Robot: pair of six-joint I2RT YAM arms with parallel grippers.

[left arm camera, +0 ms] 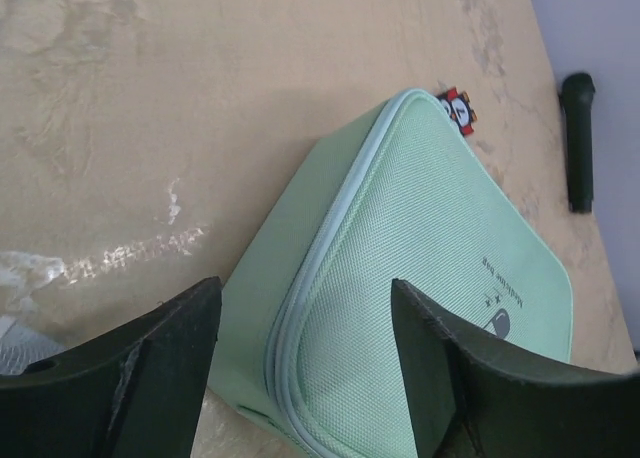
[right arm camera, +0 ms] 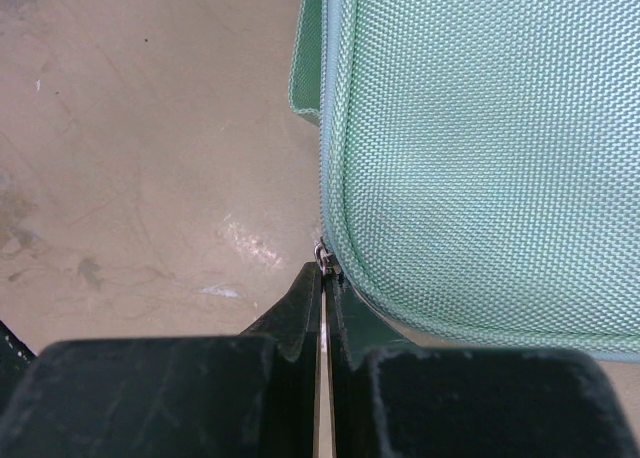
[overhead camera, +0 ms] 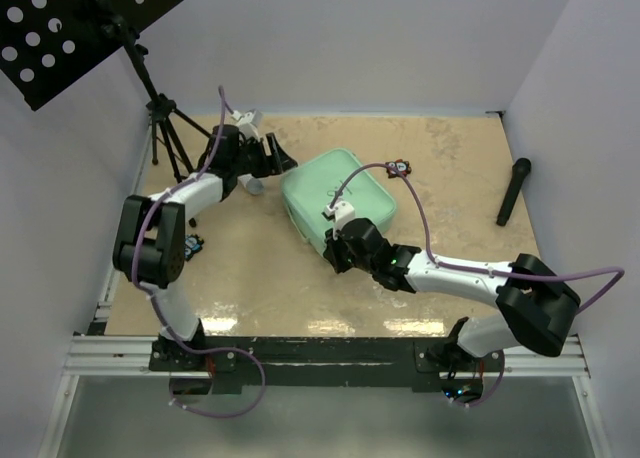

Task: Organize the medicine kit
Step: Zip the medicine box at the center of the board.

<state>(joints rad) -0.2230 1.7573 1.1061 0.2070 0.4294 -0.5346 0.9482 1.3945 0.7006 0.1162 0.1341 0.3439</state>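
My left gripper lowers toward the right in the top view next. It then closes on the kit's zippered rim [overhead camera: 290, 179] [left arm camera: 287, 330], since the kit's corner lies untouched between the open fingers.
The medicine kit [overhead camera: 340, 193] is a mint-green soft zip case lying flat mid-table, lid closed. My left gripper [overhead camera: 283, 163] hovers at its far-left corner. In the left wrist view its fingers [left arm camera: 200, 318] stand wide open, with the kit's corner [left arm camera: 420, 258] showing between them and untouched. My right gripper [overhead camera: 335, 253] is at the kit's near-left corner. In the right wrist view the right gripper [right arm camera: 325, 273] has its jaws pressed together on the small metal zipper pull [right arm camera: 323, 253] at the kit's edge [right arm camera: 480, 138].
A small black-and-red gadget [overhead camera: 398, 166] lies just past the kit's far corner. A black handheld stick [overhead camera: 514, 191] lies at the right. A tripod stand [overhead camera: 165, 128] rises at the far left, and a small blue packet [overhead camera: 192, 245] lies beside the left arm. White walls enclose the table.
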